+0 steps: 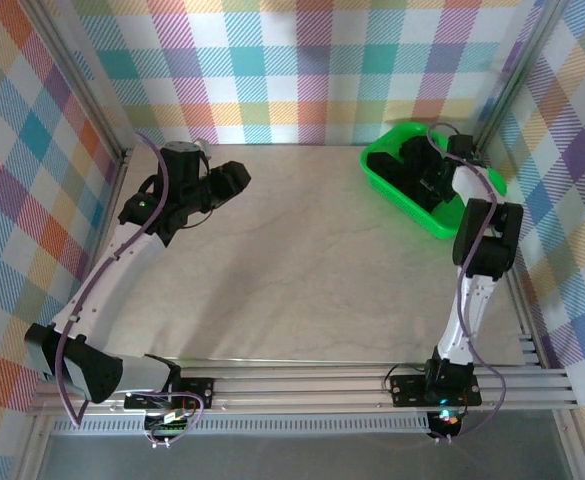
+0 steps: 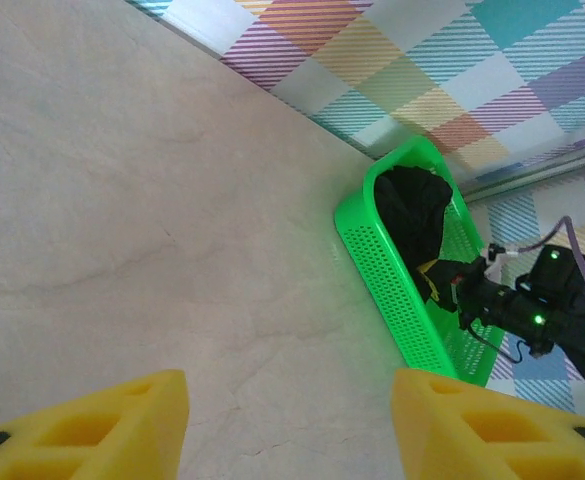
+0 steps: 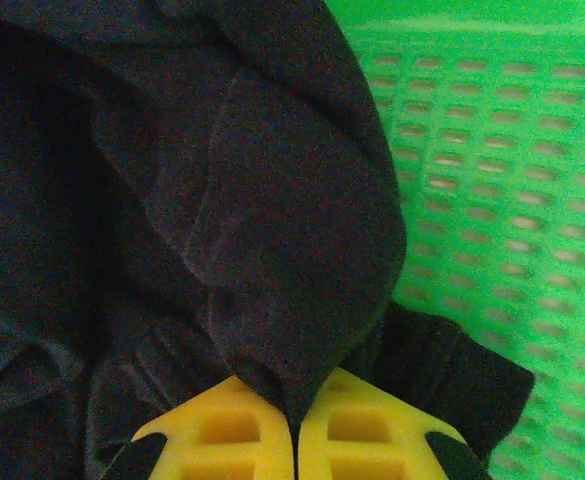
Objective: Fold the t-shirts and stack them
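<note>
The robot should next raise its right gripper from the basket (image 1: 387,181), swing the t-shirt toward its left gripper and release it high above the bare tabletop so that it lands there, because folding needs that clear space.
Black t-shirts (image 1: 410,158) lie bunched in the green mesh basket (image 1: 387,181) at the table's back right; the left wrist view shows the cloth (image 2: 412,205) in the basket (image 2: 392,280) too. My right gripper (image 1: 434,182) reaches down into the basket. Its yellow fingers (image 3: 367,425) are pressed together with a fold of the black t-shirt (image 3: 272,230) pinched between them, so the right gripper (image 3: 294,420) is shut on the cloth. My left gripper (image 1: 234,178) hovers over the bare back-left table, far from the basket, its yellow fingers (image 2: 122,415) wide apart around nothing, so the left gripper (image 2: 290,400) is open.
The pale marble-look tabletop (image 1: 302,270) stretches between the two arms. Plaid walls and aluminium frame posts (image 1: 92,90) close in the back and sides. A metal rail (image 1: 372,385) runs along the near edge by the arm bases.
</note>
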Motion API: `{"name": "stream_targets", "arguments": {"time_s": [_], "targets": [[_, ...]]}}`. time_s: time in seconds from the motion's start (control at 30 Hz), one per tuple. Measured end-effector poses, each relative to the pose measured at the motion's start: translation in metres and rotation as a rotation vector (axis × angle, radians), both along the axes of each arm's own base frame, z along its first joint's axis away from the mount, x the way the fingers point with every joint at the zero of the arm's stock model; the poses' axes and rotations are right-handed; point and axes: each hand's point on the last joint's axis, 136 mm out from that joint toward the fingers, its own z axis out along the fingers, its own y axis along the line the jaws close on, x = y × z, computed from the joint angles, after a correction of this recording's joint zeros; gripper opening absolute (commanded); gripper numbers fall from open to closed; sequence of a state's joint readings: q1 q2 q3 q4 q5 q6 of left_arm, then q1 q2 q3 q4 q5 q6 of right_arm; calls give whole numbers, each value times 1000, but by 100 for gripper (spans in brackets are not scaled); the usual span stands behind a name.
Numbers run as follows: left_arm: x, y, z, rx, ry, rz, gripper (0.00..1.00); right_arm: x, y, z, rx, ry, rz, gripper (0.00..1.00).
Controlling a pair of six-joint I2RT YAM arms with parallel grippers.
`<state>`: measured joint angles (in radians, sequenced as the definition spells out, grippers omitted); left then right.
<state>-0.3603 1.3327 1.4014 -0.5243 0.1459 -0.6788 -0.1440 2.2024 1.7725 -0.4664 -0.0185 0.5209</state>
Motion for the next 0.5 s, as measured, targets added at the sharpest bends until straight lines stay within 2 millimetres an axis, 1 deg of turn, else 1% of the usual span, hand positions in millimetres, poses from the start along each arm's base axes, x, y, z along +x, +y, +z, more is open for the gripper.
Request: {"name": "stream_targets", "arguments": {"time_s": [0.03, 0.1, 0.13, 0.17, 0.2, 0.37, 0.47, 0.5], "targets": [[0, -1, -1, -1, 3, -1, 54, -4, 0, 12, -11, -28, -8, 0], [-1, -2, -2, -2, 7, -4, 54, -10, 0, 44, -32, -90, -24, 0], [-1, -3, -3, -3, 9, -5, 53, -11, 1, 68, -44, -140, -29, 0], [-1, -4, -3, -2, 10, -8, 53, -12, 4, 98, -57, -202, -32, 0], [-1, -5, -4, -2, 12, -10, 53, -14, 7, 123, -65, -256, -33, 0], [7, -13, -18, 13, 47, -21, 54, -33, 30, 277, -89, -591, -2, 0], [12, -14, -24, 30, 65, -11, 54, -47, 50, 356, -75, -768, 51, 0], [12, -13, -25, 38, 70, -4, 54, -53, 58, 376, -69, -811, 74, 0]]}}
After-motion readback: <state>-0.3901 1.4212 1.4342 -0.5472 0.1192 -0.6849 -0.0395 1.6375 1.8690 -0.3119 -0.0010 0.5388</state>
